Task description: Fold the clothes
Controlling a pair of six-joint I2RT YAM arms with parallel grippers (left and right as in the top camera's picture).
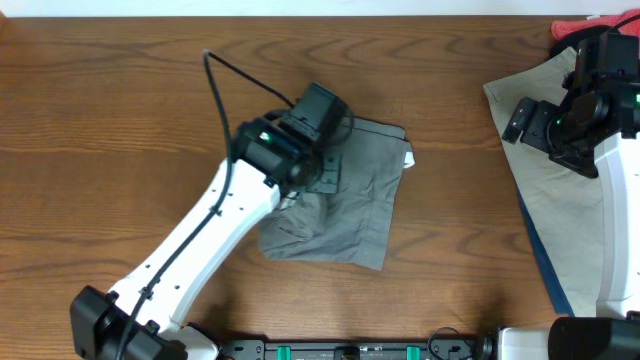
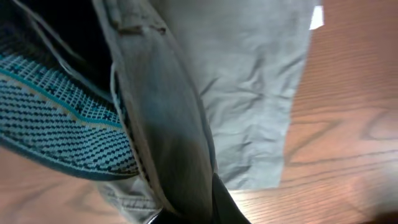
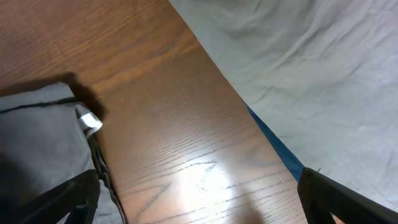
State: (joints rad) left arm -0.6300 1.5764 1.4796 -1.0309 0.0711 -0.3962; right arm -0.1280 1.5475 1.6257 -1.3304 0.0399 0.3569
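My left gripper will next bring the fold across, lower it and release it, as the flat grey half is below the gripper, to its right in the overhead view.
The mid-grey shorts [image 1: 345, 215] lie in the middle of the table, partly folded. My left gripper [image 1: 325, 165] is over their upper left part. In the left wrist view it [image 2: 199, 214] is shut on a raised fold of the grey shorts [image 2: 249, 81], whose teal patterned inner waistband [image 2: 56, 118] shows. My right gripper [image 1: 530, 118] hovers at the right, above the edge of the khaki-beige shorts [image 1: 560, 190]. In the right wrist view it [image 3: 199, 199] is open and empty over bare wood, between the grey shorts [image 3: 37, 137] and the khaki shorts [image 3: 323, 74].
A red piece [image 1: 575, 28] lies at the far right corner. A blue edge [image 1: 545, 265] shows under the khaki shorts, and also in the right wrist view [image 3: 273, 140]. A white label [image 3: 90, 121] sticks out of the grey shorts. The wooden table [image 1: 120, 120] stretches left.
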